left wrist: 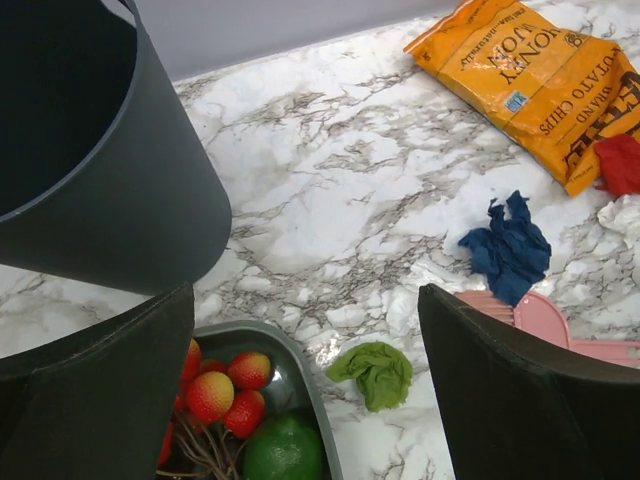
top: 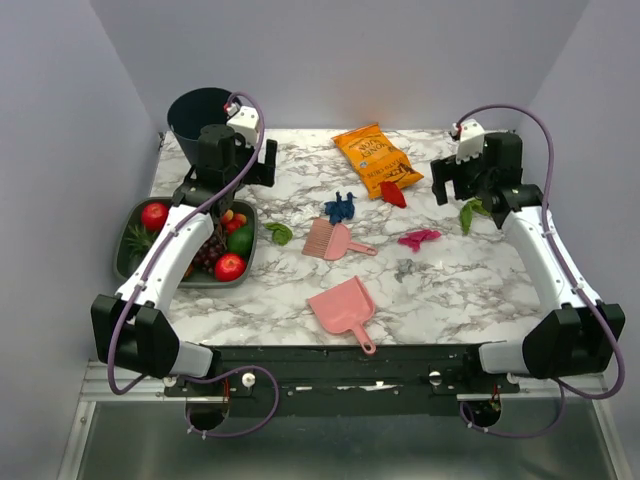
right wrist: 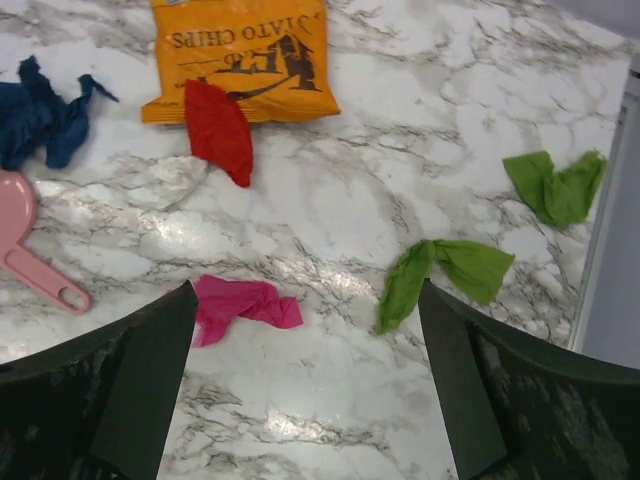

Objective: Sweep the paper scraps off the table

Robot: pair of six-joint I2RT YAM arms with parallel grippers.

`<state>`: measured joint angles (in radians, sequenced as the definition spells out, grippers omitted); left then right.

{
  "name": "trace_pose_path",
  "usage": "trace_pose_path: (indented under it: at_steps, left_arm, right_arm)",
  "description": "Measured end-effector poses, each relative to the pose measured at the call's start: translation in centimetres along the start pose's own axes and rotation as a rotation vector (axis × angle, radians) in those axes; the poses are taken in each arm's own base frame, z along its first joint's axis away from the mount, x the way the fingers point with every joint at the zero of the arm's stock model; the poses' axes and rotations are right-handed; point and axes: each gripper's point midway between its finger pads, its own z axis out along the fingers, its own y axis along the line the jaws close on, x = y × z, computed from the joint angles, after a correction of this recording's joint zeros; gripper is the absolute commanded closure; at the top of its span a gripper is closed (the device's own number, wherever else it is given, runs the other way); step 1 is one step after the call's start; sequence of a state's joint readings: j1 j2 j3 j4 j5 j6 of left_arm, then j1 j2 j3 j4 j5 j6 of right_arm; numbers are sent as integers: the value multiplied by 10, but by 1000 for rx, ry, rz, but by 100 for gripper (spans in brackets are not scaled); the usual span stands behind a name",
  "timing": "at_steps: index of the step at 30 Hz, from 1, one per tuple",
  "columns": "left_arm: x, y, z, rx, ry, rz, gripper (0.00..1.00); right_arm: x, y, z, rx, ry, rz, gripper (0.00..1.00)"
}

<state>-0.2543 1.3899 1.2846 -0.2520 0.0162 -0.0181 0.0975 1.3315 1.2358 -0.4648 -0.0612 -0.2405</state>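
The robot needs to turn its right gripper next and move it down and to the left in the top view onto the brush's handle end (top: 369, 250) (right wrist: 72, 296), which lies clear of scraps.
Paper scraps lie spread over the marble table (top: 300, 180): blue (top: 340, 208), red (top: 393, 193), magenta (top: 418, 238), grey (top: 404, 268), and green ones at the left (top: 279, 233) and right (top: 470, 212). A pink dustpan (top: 343, 308) lies near the front and a pink brush (top: 325, 240) in the middle. My left gripper (top: 232, 160) is open and empty, above the table between the black bin and the fruit tray; the green scrap (left wrist: 378, 372) lies on the table below. My right gripper (top: 470, 182) is open and empty above the magenta (right wrist: 240, 305) and green (right wrist: 440, 275) scraps.
A black bin (top: 200, 115) stands at the back left. A dark grey tray (top: 130, 250) of toy fruits sits at the left edge. An orange snack bag (top: 376, 158) lies at the back centre, touching the red scrap. Another green scrap (right wrist: 557, 185) lies near the right edge.
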Motion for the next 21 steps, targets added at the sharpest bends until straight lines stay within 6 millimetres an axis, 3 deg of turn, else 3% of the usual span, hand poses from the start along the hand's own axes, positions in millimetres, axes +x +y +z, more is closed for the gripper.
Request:
trace_pose_path:
  at_steps: [5, 6, 8, 9, 12, 14, 16, 21]
  left_arm:
    - [8, -6, -1, 32, 29, -9, 2]
    - [9, -9, -1, 47, 33, -10, 6]
    - [14, -17, -2, 94, 41, -10, 2]
    - [19, -23, -4, 132, 49, -5, 1]
    - [28, -42, -10, 250, 66, 6, 2]
    - [33, -54, -14, 320, 73, 10, 2]
    - [38, -62, -18, 371, 80, 13, 2]
    - [54, -64, -29, 389, 112, 24, 2]
  right_arm:
    - [-5, 36, 14, -245, 11, -160, 0]
    - [-4, 45, 18, -295, 15, -206, 0]
    - [-2, 61, 26, -375, 27, -304, 1]
    - [-1, 79, 29, -426, 26, -352, 3]
    - [14, 120, 37, -566, 48, -476, 8]
    - [26, 144, 44, -641, 66, -544, 23]
    - [39, 162, 53, -706, 103, -590, 28]
    - [64, 186, 89, -787, 175, -660, 28]
